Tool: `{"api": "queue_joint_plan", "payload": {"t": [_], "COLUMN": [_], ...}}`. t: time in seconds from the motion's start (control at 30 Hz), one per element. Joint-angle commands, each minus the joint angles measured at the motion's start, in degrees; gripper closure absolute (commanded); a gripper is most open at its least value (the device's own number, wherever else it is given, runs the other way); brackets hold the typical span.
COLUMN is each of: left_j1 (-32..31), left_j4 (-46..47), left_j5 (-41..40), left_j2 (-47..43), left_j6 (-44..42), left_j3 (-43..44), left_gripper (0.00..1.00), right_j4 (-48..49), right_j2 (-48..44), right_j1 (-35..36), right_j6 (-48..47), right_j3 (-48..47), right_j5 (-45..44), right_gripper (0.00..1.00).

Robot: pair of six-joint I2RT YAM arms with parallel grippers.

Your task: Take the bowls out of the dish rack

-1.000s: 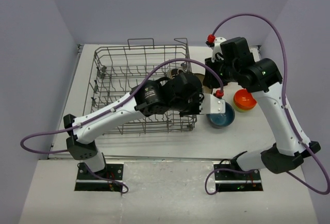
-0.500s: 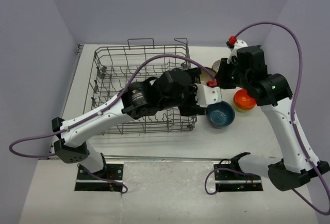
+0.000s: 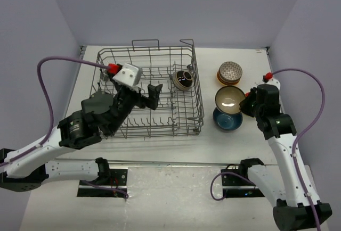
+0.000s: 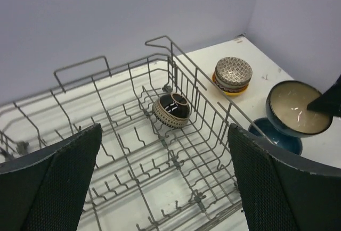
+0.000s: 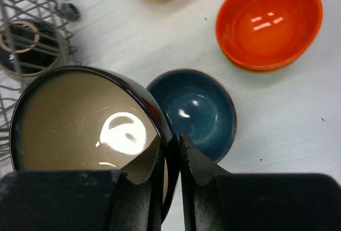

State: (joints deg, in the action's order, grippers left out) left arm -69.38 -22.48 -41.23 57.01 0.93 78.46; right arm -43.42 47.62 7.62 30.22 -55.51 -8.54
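The dark blue bowl (image 3: 228, 120) (image 5: 200, 111) stands open and empty beneath the black bowl, so next my right gripper will lower the black bowl until it sits inside and then let go of it.
The grey wire dish rack (image 3: 149, 90) holds one patterned black bowl (image 3: 184, 79) (image 4: 171, 110) lying on its side near the rack's right wall. My left gripper (image 3: 151, 97) (image 4: 165, 183) hovers open above the rack's middle with nothing between its fingers. My right gripper (image 3: 246, 103) (image 5: 170, 151) is shut on the rim of a black bowl with a cream inside (image 3: 230, 99) (image 5: 80, 119). It holds that bowl just above a dark blue bowl (image 3: 228, 120) (image 5: 200, 111) on the table right of the rack.
A patterned bowl tops a stack (image 3: 229, 73) (image 4: 233, 74) at the back right of the table. An orange-red bowl (image 5: 269, 21) sits right of the blue one, hidden under my right arm in the top view. The rack's tall right wall (image 4: 213, 98) stands between both grippers.
My left gripper opened and drew back left over the rack. My right arm carried the black bowl down to above the blue bowl.
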Motion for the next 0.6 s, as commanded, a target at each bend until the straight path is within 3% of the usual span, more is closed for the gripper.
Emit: {"api": "queue_joint_plan", "payload": {"t": [0.0,0.43,0.57], "left_j1": [0.04,0.04,0.04], "left_j4": [3.59,0.16,0.07], "left_j5": [-10.79,-8.78,-8.78], "left_j2": [-3.13,-8.32,-8.67], "left_j6": [17.07,19.2,19.81], "left_j3": [-6.72,-13.85,-15.44], "left_gripper": [0.0,0.0,0.0], "right_j4": [11.6,25.22,27.51], "right_j2": [-2.09,3.18,2.83], "right_j1": [-2.95,-6.12,-6.04], "right_j6": [5.64,13.37,14.78], "right_j3": [4.25,20.16,23.42], "right_j5": [-2.19,0.54,-1.04], "right_gripper": [1.0,1.0,0.94]}}
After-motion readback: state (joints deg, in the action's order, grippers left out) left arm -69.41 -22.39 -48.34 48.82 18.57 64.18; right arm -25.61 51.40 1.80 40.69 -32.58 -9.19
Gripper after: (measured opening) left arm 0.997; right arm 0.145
